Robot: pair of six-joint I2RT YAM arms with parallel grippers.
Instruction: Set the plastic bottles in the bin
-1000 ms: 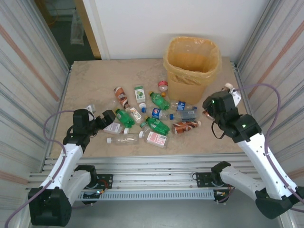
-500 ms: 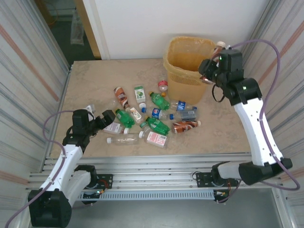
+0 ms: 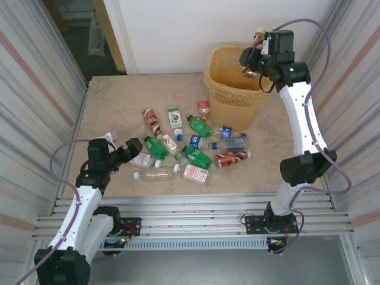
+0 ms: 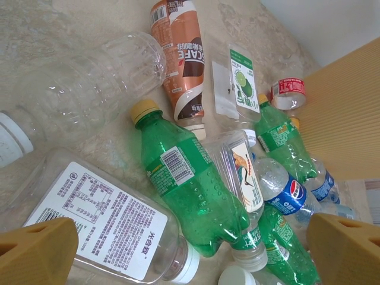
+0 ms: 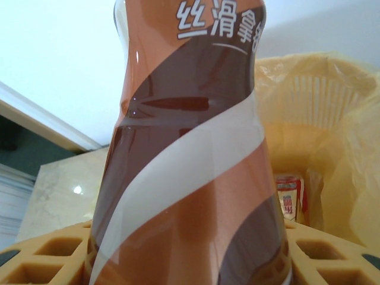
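The brown-labelled bottle hangs over the bin's rim, so I'll move my right gripper down toward the bin's open middle beside it to release.
My right gripper (image 3: 250,64) is shut on a brown-labelled bottle (image 5: 190,148) and holds it over the open top of the bin (image 3: 236,95), near its far right rim. Through the right wrist view the orange-yellow liner (image 5: 338,124) shows behind the bottle, with a red-labelled bottle (image 5: 289,200) lying inside. Several plastic bottles (image 3: 189,145) lie scattered on the table in front of the bin. My left gripper (image 3: 129,149) stands open at the pile's left edge, low over a green bottle (image 4: 190,178) and a clear white-labelled bottle (image 4: 101,219).
A brown coffee bottle (image 4: 184,59) and a large clear bottle (image 4: 95,83) lie beyond the left fingers (image 4: 35,252). Striped curtains (image 3: 35,107) close in both sides of the beige table (image 3: 119,101). The bin wall (image 4: 350,113) rises at the pile's far right.
The right arm has swung up from the table's right side to above the bin, carrying the brown-labelled bottle. The left arm has barely shifted.
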